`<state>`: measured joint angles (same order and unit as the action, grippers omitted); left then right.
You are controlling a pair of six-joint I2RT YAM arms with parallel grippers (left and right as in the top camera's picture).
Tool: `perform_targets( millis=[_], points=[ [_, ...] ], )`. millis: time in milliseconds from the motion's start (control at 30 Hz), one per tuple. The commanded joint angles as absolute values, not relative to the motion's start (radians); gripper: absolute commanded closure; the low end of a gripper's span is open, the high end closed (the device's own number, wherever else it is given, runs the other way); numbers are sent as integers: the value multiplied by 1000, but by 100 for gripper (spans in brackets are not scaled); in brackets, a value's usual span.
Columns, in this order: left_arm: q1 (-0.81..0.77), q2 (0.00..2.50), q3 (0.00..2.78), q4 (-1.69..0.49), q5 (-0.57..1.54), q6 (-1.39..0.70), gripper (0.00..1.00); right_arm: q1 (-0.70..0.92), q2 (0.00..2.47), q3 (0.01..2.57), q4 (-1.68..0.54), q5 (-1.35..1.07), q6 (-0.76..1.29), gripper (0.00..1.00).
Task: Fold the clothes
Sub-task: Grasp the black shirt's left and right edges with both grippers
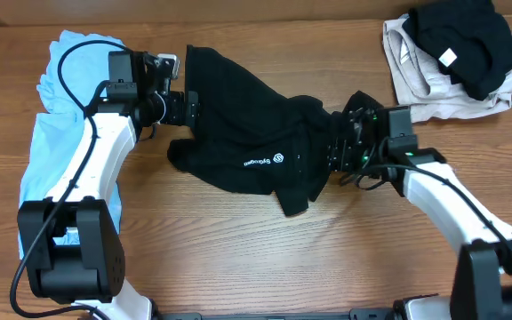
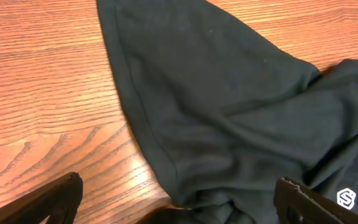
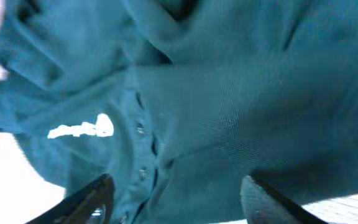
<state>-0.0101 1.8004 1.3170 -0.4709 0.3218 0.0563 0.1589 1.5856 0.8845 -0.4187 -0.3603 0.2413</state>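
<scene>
My left gripper will next move outward and down onto the hem's far corner (image 1: 194, 57) (image 2: 109, 14), because the corner is outward of and below the gripper, flat beside bare wood.
A black polo shirt (image 1: 252, 142) with a small white logo lies crumpled in the middle of the wooden table. My left gripper (image 1: 188, 108) is at the shirt's left edge. In the left wrist view its fingers (image 2: 179, 202) are spread wide, with the shirt's hem (image 2: 185, 112) between and beyond them, nothing gripped. My right gripper (image 1: 336, 147) is at the shirt's right end. In the right wrist view its fingers (image 3: 179, 199) are open over the button placket (image 3: 145, 149), not closed on the cloth.
A light blue garment (image 1: 56, 133) lies flat at the left under my left arm. A pile of a black garment (image 1: 465, 40) on a beige one (image 1: 416, 76) sits at the back right corner. Bare wood (image 1: 283, 258) lies in front.
</scene>
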Motion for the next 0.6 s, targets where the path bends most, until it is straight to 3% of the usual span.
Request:
perform_targets(
  millis=[0,133,200,300,567],
  points=[
    [-15,1813,1336,-466,303,72,0,192,1630,904,-400,-306,274,34],
    [-15,1813,1336,-466,303,72,0,231,1679,904,-370,-276,294,35],
    [-15,1813,1336,-466,303,72,0,250,1701,904,-351,-245,327,41],
    [-14,1813,1336,-466,286,72,0,270,1721,904,-339,-156,376,59],
    [-15,1819,1336,-398,255,72,0,179,1688,916,-412,33,415,93]
  ],
)
